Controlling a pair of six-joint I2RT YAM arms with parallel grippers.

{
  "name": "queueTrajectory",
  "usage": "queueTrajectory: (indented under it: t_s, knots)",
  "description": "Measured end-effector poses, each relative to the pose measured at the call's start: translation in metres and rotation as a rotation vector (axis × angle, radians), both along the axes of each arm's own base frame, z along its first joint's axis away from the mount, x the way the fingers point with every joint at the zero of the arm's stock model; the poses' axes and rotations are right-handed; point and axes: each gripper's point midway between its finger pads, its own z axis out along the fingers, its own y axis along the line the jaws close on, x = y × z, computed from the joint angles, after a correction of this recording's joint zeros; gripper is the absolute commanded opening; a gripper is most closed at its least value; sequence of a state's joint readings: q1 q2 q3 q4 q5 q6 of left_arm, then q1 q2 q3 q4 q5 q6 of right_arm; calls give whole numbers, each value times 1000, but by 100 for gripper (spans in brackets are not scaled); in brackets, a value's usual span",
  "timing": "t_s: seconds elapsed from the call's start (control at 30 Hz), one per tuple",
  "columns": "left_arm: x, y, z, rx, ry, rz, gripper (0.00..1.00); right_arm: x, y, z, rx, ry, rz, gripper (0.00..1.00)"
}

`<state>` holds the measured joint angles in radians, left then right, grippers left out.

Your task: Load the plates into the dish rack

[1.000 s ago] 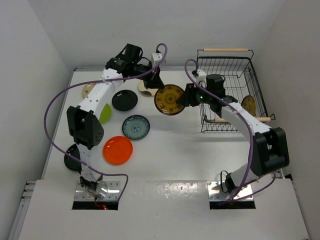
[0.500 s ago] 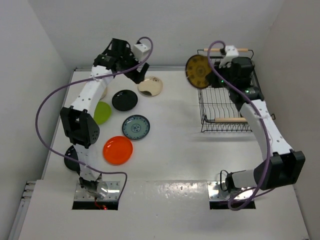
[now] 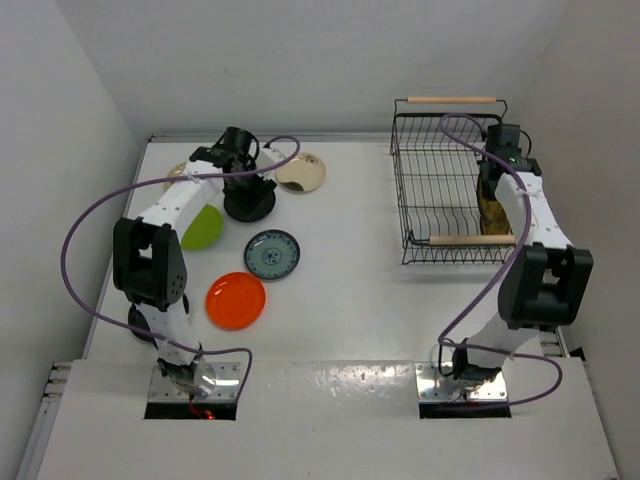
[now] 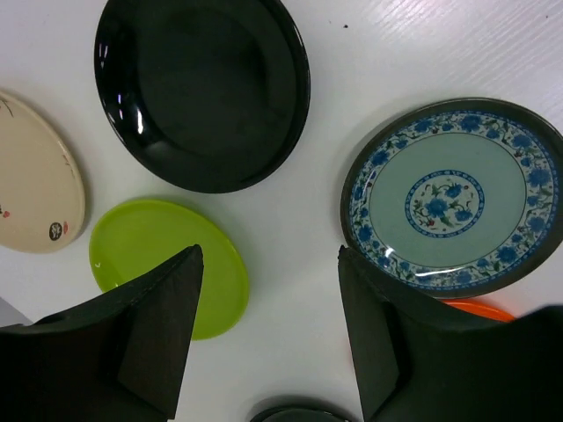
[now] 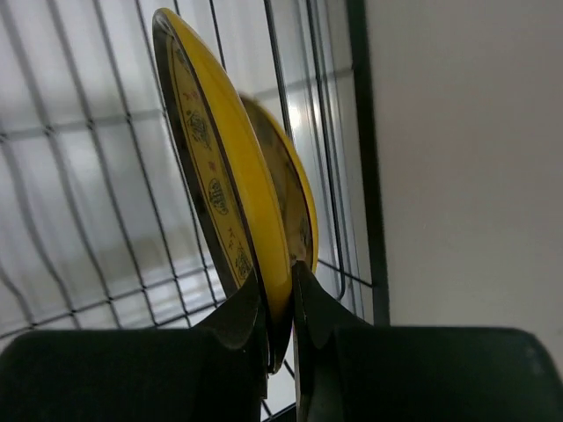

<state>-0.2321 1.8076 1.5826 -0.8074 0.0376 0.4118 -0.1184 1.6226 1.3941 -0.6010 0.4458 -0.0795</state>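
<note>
My right gripper brings the brown-gold patterned plate down into the rack next, beside the second brown-gold plate.
My right gripper (image 5: pixel 280 281) is shut on the rim of a brown-gold patterned plate (image 5: pixel 220 176). It holds the plate on edge inside the dish rack (image 3: pixel 440 130), at its right side. A second brown-gold plate (image 5: pixel 295 202) stands just behind the held one. My left gripper (image 4: pixel 268 255) is open and empty, hovering over bare table between the lime green plate (image 4: pixel 158 255) and the blue-patterned plate (image 4: pixel 449 198), with the black plate (image 4: pixel 202 88) just beyond. In the top view this gripper (image 3: pixel 243 178) is at the black plate (image 3: pixel 250 203). A cream plate (image 3: pixel 301 173) and the orange-red plate (image 3: pixel 236 300) lie flat.
Another cream plate (image 4: pixel 35 176) lies left of the black one, partly hidden by the left arm in the top view. The rack's wooden handles (image 3: pixel 452 99) are at its far and near ends. A wall runs close along the rack's right side (image 5: pixel 457 158).
The right arm has carried the brown-gold plate from over the table into the right side of the rack. The left gripper has let go of it, opened and come down over the black plate.
</note>
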Motion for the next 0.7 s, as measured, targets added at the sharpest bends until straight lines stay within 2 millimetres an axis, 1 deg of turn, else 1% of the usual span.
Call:
queueTrajectory:
  t_s: [0.07, 0.1, 0.17, 0.27, 0.33, 0.43, 0.53, 0.67, 0.7]
  knots:
    - [-3, -1, -3, 2, 13, -6, 68, -11, -10, -26, -3, 95, -28, 0]
    - [-2, -1, -2, 0, 8, -6, 68, -15, -13, -33, -6, 121, -38, 0]
    - [0, -1, -1, -5, 2, -6, 68, -17, -15, -38, -10, 137, -43, 0]
    - [0, -1, -1, -10, 0, -6, 68, -17, -18, -37, -27, 133, -55, 0]
    - [0, -2, -1, -14, 0, -8, 68, -17, -19, -41, -35, 132, -59, 0]
    - [1, -2, -1, -16, -1, -9, 68, -22, -19, -54, -34, 160, -62, 0]
    - [1, -3, -1, -18, -1, -11, 69, -27, -16, -71, -14, 200, -60, 0]
    - [1, -2, -1, -19, 0, -10, 69, -35, -12, -85, 4, 236, -61, 0]
    - [1, -2, -1, -20, 0, -11, 71, -36, -12, -87, 7, 236, -63, 0]
